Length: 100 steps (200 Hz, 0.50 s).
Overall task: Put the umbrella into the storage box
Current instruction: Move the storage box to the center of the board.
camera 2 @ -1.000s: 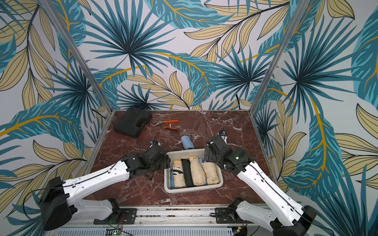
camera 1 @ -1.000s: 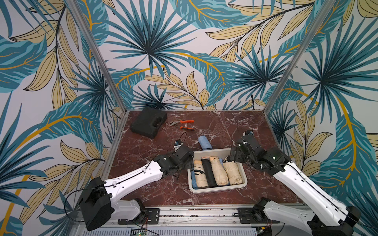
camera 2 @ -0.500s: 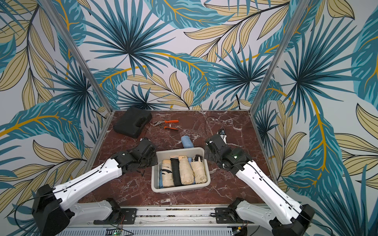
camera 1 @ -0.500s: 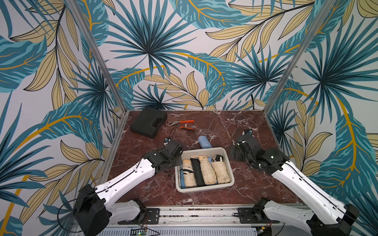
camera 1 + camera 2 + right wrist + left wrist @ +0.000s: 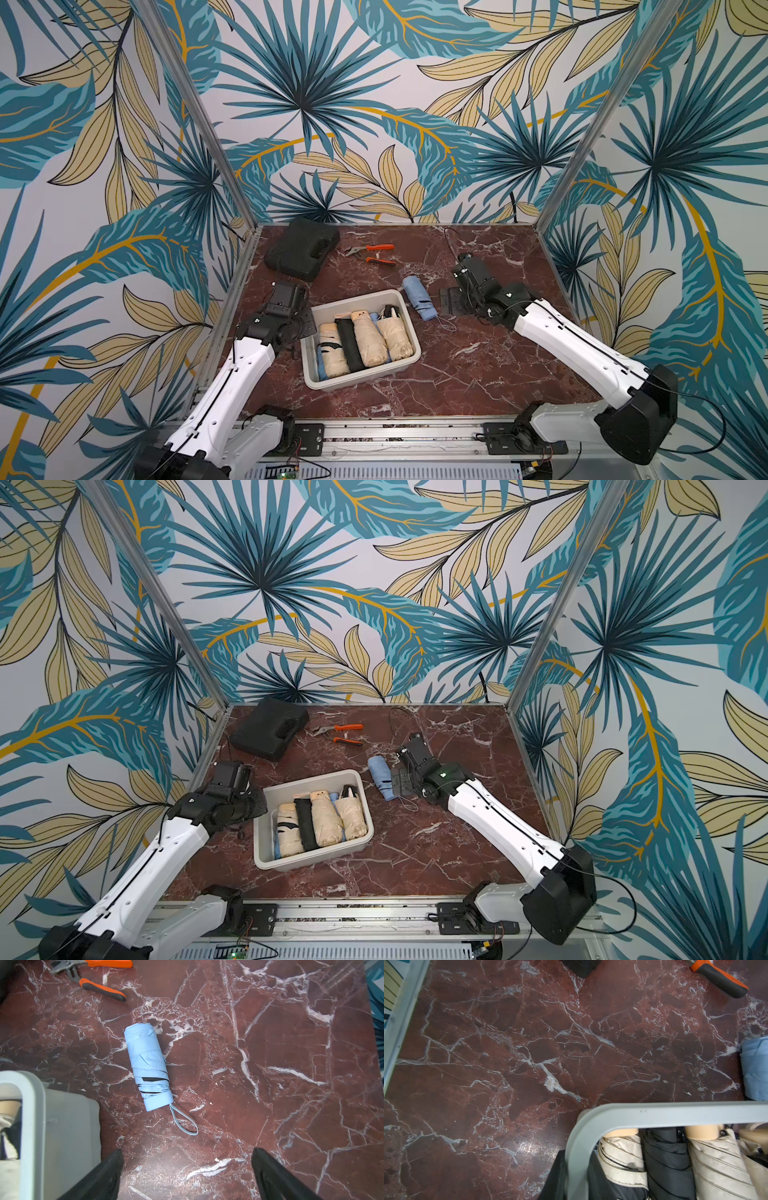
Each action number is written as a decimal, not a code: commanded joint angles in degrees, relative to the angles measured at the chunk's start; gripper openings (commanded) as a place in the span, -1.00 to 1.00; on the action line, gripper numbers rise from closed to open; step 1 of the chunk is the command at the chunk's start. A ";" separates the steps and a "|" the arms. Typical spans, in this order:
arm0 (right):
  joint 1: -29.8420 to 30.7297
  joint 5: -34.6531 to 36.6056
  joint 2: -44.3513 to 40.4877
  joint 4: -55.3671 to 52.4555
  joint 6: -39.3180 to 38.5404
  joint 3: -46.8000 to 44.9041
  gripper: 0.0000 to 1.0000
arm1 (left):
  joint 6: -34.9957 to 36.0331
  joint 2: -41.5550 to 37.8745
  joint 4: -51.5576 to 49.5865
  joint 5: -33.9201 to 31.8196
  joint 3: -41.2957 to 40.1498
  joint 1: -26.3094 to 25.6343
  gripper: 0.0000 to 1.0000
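I will next move my right gripper toward the storage box and down over the light blue umbrella's middle (image 5: pixel 418 297) (image 5: pixel 148 1066), because that is below the gripper on its side facing the box.
The storage box (image 5: pixel 357 296) (image 5: pixel 312 780), a white tub, stands left of the table's middle with several folded beige and black umbrellas in it. My left gripper (image 5: pixel 305 328) (image 5: pixel 250 808) is shut on the box's left rim (image 5: pixel 654 1113); in the left wrist view the rim runs between the dark fingers (image 5: pixel 560 1169). A light blue folded umbrella (image 5: pixel 419 297) (image 5: pixel 382 777) (image 5: pixel 148 1068) lies on the marble just right of the box, its wrist strap toward the front. My right gripper (image 5: pixel 451 301) (image 5: pixel 400 781) (image 5: pixel 187 1153) hangs open beside it, empty.
A black moulded case (image 5: pixel 301 249) sits at the back left. Orange-handled pliers (image 5: pixel 374 253) (image 5: pixel 99 989) lie behind the box. The metal frame rail (image 5: pixel 402 1022) runs close along the left of my left arm. Bare marble (image 5: pixel 498 365) stretches to the front right.
The storage box has slid to the left with my left gripper, which closed on its rim. The blue umbrella stayed put. My right gripper has drawn back from the box.
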 commanded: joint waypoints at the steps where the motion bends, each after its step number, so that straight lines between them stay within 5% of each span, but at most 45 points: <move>1: -1.92 -7.57 2.92 4.91 -6.45 0.48 0.98 | 2.87 -0.83 2.71 -1.76 -0.56 5.12 -0.89; 100: -2.37 -15.18 28.54 7.67 -10.06 11.59 0.98 | 3.72 1.24 7.36 5.87 -1.91 6.25 -0.84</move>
